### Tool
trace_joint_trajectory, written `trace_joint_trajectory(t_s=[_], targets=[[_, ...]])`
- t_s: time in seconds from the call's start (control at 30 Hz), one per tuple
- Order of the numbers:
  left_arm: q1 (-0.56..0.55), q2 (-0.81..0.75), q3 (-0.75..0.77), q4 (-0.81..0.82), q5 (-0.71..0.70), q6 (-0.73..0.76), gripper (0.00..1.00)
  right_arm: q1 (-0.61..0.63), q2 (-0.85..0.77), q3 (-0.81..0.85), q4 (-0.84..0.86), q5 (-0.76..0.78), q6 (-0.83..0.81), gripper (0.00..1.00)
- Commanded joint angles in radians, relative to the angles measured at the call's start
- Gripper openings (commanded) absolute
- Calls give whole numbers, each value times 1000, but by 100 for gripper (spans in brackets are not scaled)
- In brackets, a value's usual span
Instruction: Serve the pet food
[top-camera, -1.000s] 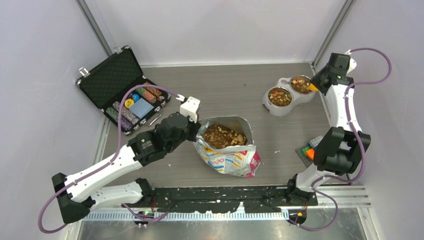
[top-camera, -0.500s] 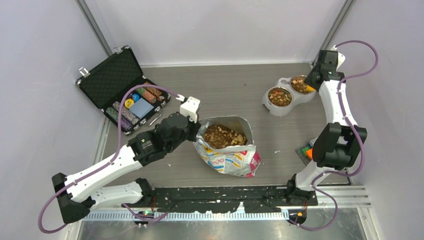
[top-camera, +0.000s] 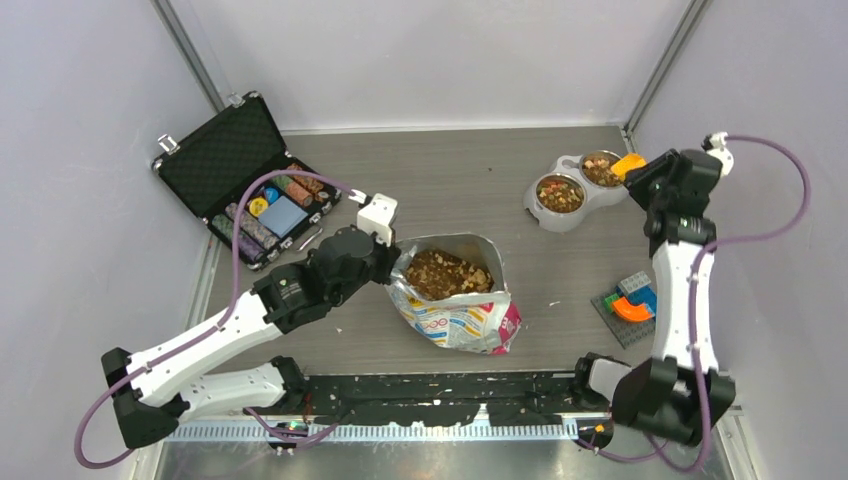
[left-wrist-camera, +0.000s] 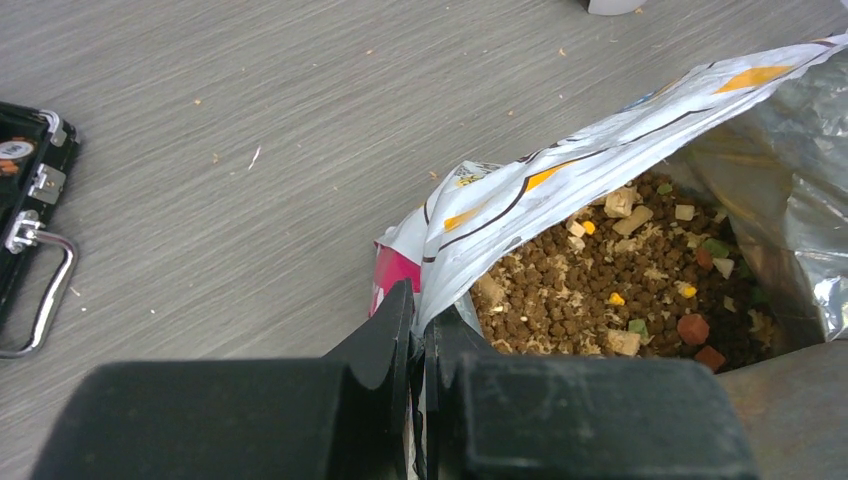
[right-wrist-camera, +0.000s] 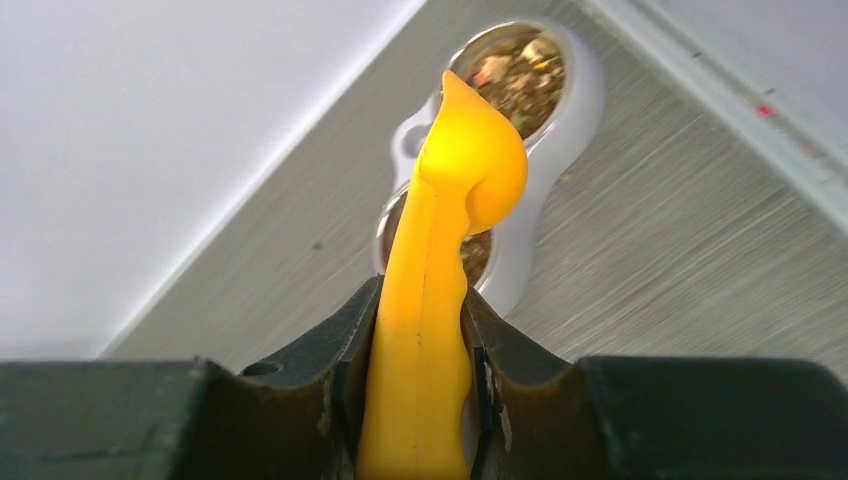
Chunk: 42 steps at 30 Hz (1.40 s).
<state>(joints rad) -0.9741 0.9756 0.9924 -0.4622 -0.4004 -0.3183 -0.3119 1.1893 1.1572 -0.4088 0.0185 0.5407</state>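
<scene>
Next, I draw my right gripper back and down, releasing the scoop (right-wrist-camera: 440, 270) on the tabletop between bag and bricks, since that bare spot lies below and back of it.
The pet food (top-camera: 447, 271) fills an open printed foil bag (top-camera: 462, 320) lying mid-table; it shows as brown kibble in the left wrist view (left-wrist-camera: 610, 290). My left gripper (top-camera: 392, 264) is shut on the bag's left rim (left-wrist-camera: 470, 215). More kibble lies in both cups of a white double bowl (top-camera: 540, 214), seen in the right wrist view too (right-wrist-camera: 575, 110). My right gripper (top-camera: 645, 170) is shut on the handle of a yellow scoop (right-wrist-camera: 440, 270), held above and right of the bowl, with its head (top-camera: 628, 163) by the right cup.
An open black case (top-camera: 215, 155) of poker chips sits at the back left. A small grey plate with coloured bricks (top-camera: 628, 301) lies at the right. Loose crumbs dot the wood table (top-camera: 440, 180). White walls close the back and sides.
My right arm drew back to the front and its elbow bent more; the scoop head stayed by the right cup. The left arm and bag have not moved.
</scene>
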Motion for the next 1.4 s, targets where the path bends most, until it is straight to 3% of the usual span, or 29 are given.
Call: trace_joint_trajectory(t_s=[0.0,0.2,0.5,0.73,0.87,0.93,1.07,1.17,1.37], targets=[[12,-72,31,17,-67,-27,0,-67,-207,-180,189,-311,159,5],[12,-105,9,8,-68,-48,0,-83,-530,-482,281,-532,278,5],[12,-76,42,6,-57,-33,0,-81,-966,-808,-9,-600,275,9],[12,-63,49,0,-49,-41,0,-82,-1025,-1011,0,-639,279,11],[12,-67,49,-7,-51,-43,0,-81,-1020,-1035,-69,-567,203,18],[12,-66,50,-7,-49,-44,0,-81,-1024,-1036,-123,-517,165,25],[12,-64,54,-11,-46,-44,0,-82,-1040,-1017,-235,-403,124,56],[11,-65,58,-18,-50,-43,0,-82,-1060,-974,-302,-329,120,98],[12,-69,67,-17,-55,-39,0,-81,-1092,-845,-409,-257,108,95]])
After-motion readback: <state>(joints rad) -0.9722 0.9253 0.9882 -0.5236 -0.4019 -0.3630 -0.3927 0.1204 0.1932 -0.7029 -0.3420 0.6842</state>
